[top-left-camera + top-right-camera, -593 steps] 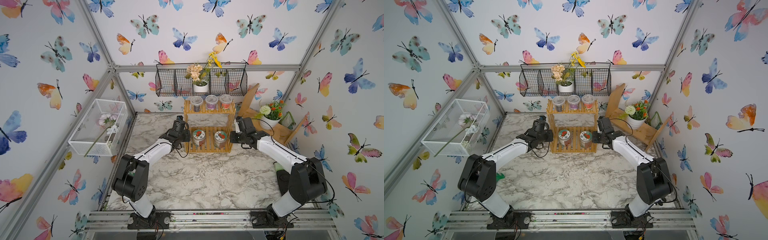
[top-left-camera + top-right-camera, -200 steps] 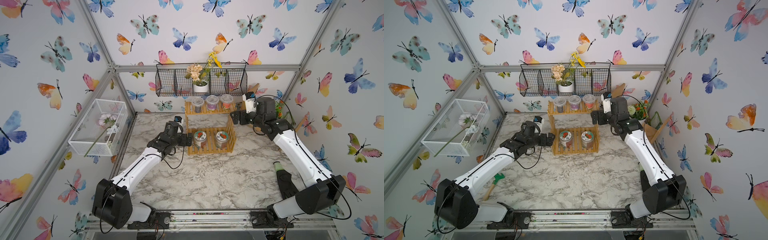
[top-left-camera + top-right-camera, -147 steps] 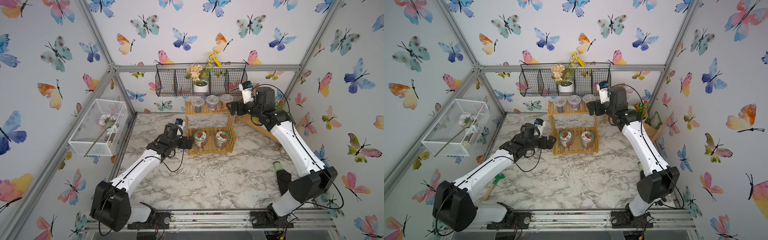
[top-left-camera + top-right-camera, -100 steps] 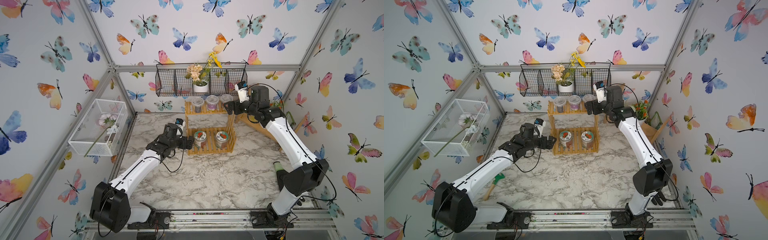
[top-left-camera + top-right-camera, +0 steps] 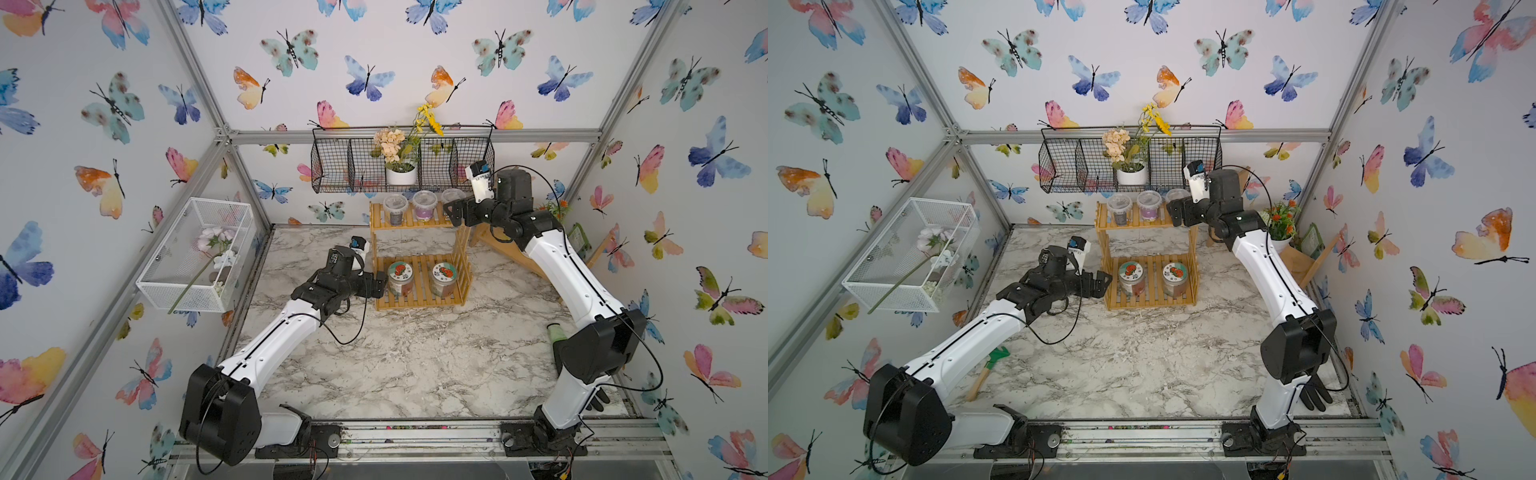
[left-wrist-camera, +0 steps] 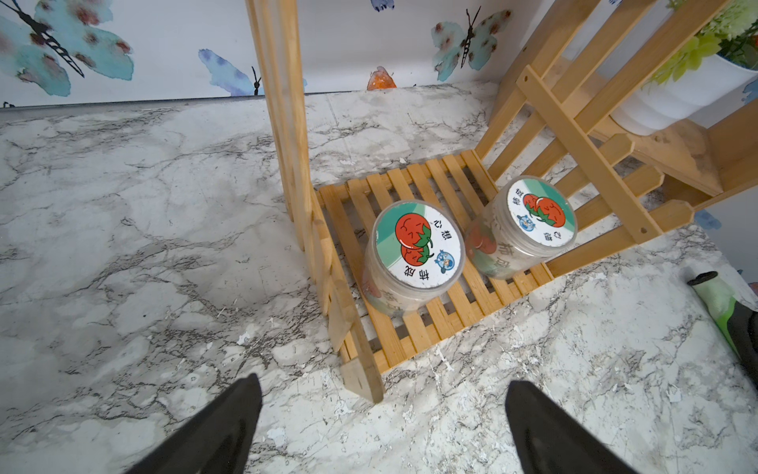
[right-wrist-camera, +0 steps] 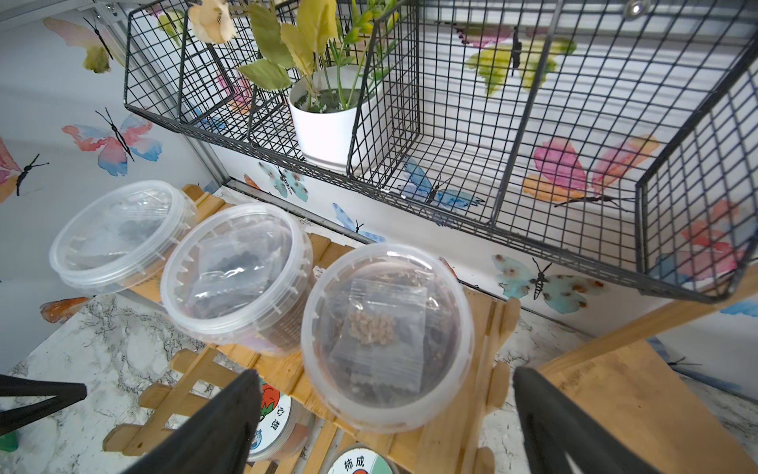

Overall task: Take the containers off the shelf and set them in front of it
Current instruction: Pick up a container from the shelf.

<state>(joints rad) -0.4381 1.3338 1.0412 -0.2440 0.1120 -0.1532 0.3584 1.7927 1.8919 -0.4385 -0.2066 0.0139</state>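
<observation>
Next, my right gripper slides its open fingers outward around the nearest clear-lidded cup [image 7: 387,340] and closes, since the cup stands outward and still beyond the ends of its fingers.
The bamboo shelf [image 5: 464,249] stands at the back of the marble table. Three clear-lidded cups [image 5: 395,206] [image 5: 424,203] [image 5: 452,195] sit on its top tier. Two jars with teal-white tomato lids [image 5: 400,277] [image 5: 443,277] sit on the lower tier. My right gripper [image 5: 451,212] is open at the top tier's right end. In the right wrist view its fingers flank the near side of the rightmost cup [image 7: 387,336] without touching it. My left gripper [image 5: 380,286] is open and empty at the shelf's left front corner, with the left jar [image 6: 414,250] ahead of it.
A black wire basket [image 5: 332,166] with a white flower pot [image 5: 401,176] hangs just above the top tier. A plain wooden shelf [image 5: 1304,262] with a potted plant stands at the right. A white wire box [image 5: 195,253] hangs on the left wall. A trowel [image 5: 994,361] and a black glove [image 5: 1314,395] lie near the table's edges.
My right arm has swung left and closer to the top tier, bringing its open gripper up to the rightmost cup. The left arm has barely moved.
</observation>
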